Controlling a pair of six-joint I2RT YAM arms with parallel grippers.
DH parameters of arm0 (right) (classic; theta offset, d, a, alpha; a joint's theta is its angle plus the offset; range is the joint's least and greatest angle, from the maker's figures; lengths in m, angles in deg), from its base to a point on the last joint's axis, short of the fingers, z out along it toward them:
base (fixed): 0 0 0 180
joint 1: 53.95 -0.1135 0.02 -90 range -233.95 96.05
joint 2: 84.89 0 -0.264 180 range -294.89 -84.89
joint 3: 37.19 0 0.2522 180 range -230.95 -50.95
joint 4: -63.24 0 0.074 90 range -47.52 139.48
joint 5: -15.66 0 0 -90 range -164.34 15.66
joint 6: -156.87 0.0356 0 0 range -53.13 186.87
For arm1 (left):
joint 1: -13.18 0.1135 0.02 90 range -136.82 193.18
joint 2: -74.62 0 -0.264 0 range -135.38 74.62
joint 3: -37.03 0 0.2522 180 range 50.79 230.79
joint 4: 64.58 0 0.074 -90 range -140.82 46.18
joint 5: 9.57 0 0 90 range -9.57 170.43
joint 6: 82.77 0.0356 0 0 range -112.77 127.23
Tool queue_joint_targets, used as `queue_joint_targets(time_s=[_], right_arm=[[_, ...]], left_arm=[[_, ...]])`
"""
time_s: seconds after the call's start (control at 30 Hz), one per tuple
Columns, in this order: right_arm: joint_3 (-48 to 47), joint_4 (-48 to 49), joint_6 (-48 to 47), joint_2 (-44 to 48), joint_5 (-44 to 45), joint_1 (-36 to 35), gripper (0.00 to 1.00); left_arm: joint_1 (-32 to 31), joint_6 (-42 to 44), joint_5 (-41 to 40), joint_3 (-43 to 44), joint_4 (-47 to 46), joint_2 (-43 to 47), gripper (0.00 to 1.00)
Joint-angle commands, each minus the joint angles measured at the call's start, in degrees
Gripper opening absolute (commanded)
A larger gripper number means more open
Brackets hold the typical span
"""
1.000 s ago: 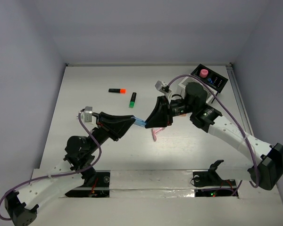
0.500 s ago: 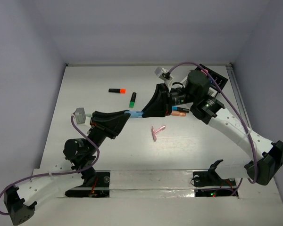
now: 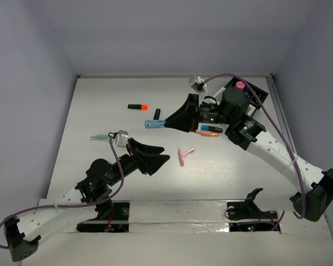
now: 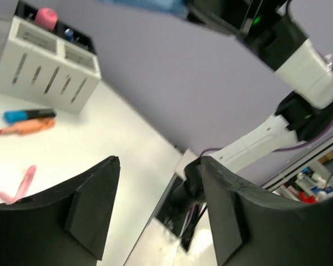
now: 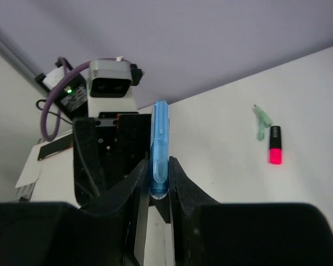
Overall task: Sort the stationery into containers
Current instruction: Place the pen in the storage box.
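Observation:
My right gripper swings outward next, to the right in the top view, and tilts down over the white slatted box's far section, since it stands open.
My right gripper (image 3: 167, 121) is shut on a light blue pen (image 3: 151, 124) and holds it above the table; in the right wrist view the pen (image 5: 159, 145) stands between the pads of this gripper (image 5: 158, 173). My left gripper (image 3: 162, 157) is open and empty, nearer and lower; its own view shows the gap of this gripper (image 4: 161, 191) with nothing in it. The white slatted box (image 4: 44, 62) joins a black box (image 3: 252, 89) at the far right. A pink T-piece (image 3: 183, 155), an orange pen (image 3: 210, 133) and a blue-capped highlighter (image 4: 28, 114) lie near.
An orange-capped highlighter (image 3: 137, 106) and a green-capped one (image 3: 156, 114) lie at the far middle. A green T-piece (image 3: 100, 136) lies left of my left arm. A pink cap (image 3: 240, 85) sticks out of the black box.
The left gripper let go of the blue pen, opened and drew back toward the near edge. The right gripper closed on the pen and carried it away from the near edge.

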Motion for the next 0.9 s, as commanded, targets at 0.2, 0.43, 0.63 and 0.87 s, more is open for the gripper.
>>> queue_joint_targets(time_s=[0.2,0.43,0.63,0.87], right_arm=[[0.5,-2.4,-4.4,2.1,9.5,2.9,0.0],[-0.4,-15.5,-5.5,0.8,19.0,17.3,0.0],[-8.1,-29.9,-8.1,-3.8,31.2,26.3,0.0],[-16.9,-40.7,-11.7,-11.6,47.2,29.5,0.0]], left_arm=[[-0.1,2.9,-0.2,3.6,8.9,5.7,0.7],[-0.1,5.4,-2.7,4.4,13.6,6.9,0.74],[-0.1,4.8,0.7,-0.9,5.1,-1.6,0.74],[-0.1,8.4,1.3,-2.1,1.2,-10.1,0.75]])
